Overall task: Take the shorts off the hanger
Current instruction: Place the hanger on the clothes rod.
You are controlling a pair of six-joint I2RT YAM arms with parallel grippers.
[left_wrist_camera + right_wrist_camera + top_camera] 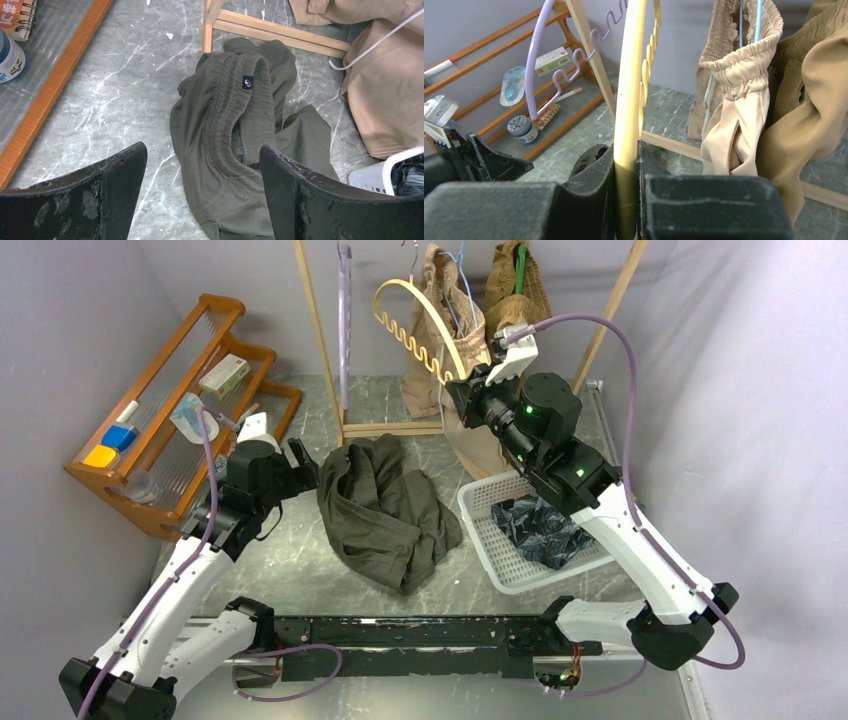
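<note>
I will next move the bare pale yellow hanger outward with my right gripper, to the left in the top view, to the gap by the lilac hanger, and let go of it.
The olive green shorts (385,505) lie crumpled on the table; they fill the middle of the left wrist view (235,130). My left gripper (297,462) is open and empty, just left of them (202,190). My right gripper (462,392) is shut on a pale yellow hanger (425,325), whose bar runs up between the fingers (628,115). The light beige shorts (731,100) hang on a blue hanger, with the tan-brown shorts (811,100) beside them. The navy print shorts (540,528) lie in the white basket (490,540).
A wooden clothes rack (330,360) stands at the back with a lilac hanger (345,300) on it. An orange shelf (170,410) with small boxes and bottles is at the left. Grey walls close in both sides.
</note>
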